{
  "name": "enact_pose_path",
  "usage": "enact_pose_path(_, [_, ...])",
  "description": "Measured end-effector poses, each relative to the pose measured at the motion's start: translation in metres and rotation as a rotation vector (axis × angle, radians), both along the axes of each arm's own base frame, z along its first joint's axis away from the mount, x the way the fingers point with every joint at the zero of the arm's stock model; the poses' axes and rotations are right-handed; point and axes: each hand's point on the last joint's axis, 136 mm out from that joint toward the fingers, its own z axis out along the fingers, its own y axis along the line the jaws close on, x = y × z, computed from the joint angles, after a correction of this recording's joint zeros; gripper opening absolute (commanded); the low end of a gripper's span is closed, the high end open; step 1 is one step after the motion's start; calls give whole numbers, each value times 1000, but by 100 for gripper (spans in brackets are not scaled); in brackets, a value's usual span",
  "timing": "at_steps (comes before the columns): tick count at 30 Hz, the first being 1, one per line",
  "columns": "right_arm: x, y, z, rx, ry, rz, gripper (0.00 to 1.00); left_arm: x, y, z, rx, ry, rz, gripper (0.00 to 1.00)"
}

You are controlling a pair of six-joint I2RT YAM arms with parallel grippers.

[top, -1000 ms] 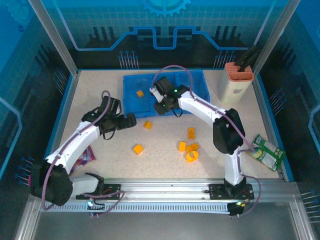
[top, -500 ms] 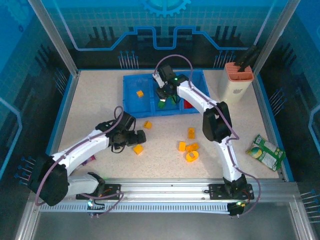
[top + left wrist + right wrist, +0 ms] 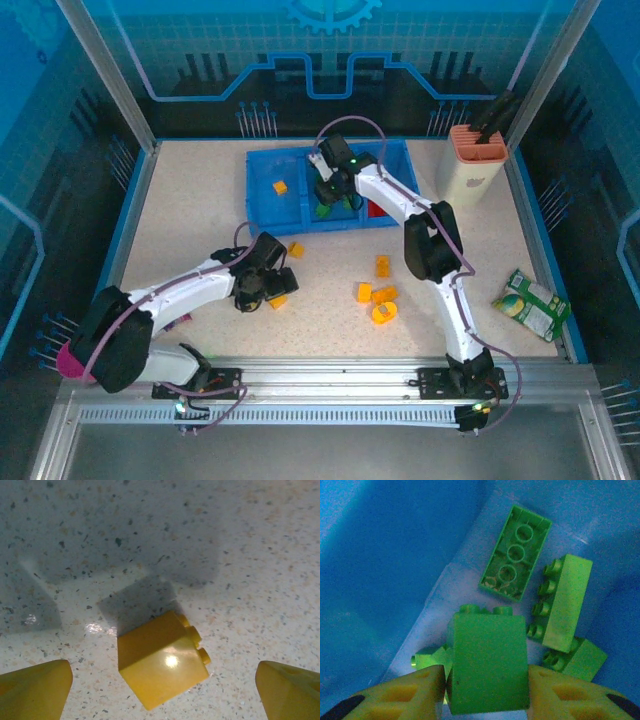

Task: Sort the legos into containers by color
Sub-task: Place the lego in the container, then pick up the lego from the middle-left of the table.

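Observation:
The orange-yellow lego (image 3: pixel 162 665) lies at an angle between open fingers. My left gripper should turn and go down around it, then close on its opposite sides.
An orange-yellow lego (image 3: pixel 162 665) lies on its side on the speckled table, between the wide-apart fingertips of my open left gripper (image 3: pixel 160 695). From above, this left gripper (image 3: pixel 270 290) hovers right over that brick (image 3: pixel 280 299). My right gripper (image 3: pixel 328 203) hangs over the middle compartment of the blue tray (image 3: pixel 262 205). Its pads touch both sides of a green lego (image 3: pixel 487 662), above other green legos (image 3: pixel 516 552) lying in that compartment. One orange brick (image 3: pixel 280 187) sits in the left compartment, and red (image 3: pixel 376 209) shows in the right one.
More orange-yellow bricks lie on the table (image 3: pixel 295 249), (image 3: pixel 383 265), (image 3: pixel 365 292), with an orange ring piece (image 3: pixel 383 313). A cream holder with an orange top (image 3: pixel 472 165) stands at the back right. A green snack packet (image 3: pixel 530 305) lies at the right edge.
My left arm swung right and toward the near edge, ending over the orange-yellow brick. My right gripper carried the green brick back over the tray's middle compartment.

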Motion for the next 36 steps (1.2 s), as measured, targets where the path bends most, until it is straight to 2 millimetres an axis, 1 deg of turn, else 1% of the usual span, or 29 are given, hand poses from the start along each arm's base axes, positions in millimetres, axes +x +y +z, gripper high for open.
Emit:
enact_pose_path(3, [-1,0,9,12,-12,6,52,-1,1,-4,4,18,43,95])
enact_pose_path(9, [-2,1,40,51,-62,18,59,-1,1,-5,-11,32,136,91])
enact_pose_path(13, [-4,2,55,72,-88,27,61,-3,-1,-10,-18,48,187,89])
enact_pose_path(20, [-12,-1,64,81,-100,36,61,-3,-3,-22,-14,80,248,84])
enact_pose_path(24, [-20,-4,71,98,-105,44,62,-3,-2,-26,-1,90,266,81])
enact_pose_path(29, [-33,-9,85,119,-120,46,62,-5,1,-30,31,119,288,68])
enact_pose_path(32, [-45,-15,92,132,-127,48,63,-7,3,-31,52,136,286,65])
enact_pose_path(36, [-65,-27,103,147,-139,39,66,-11,6,-32,78,160,278,49])
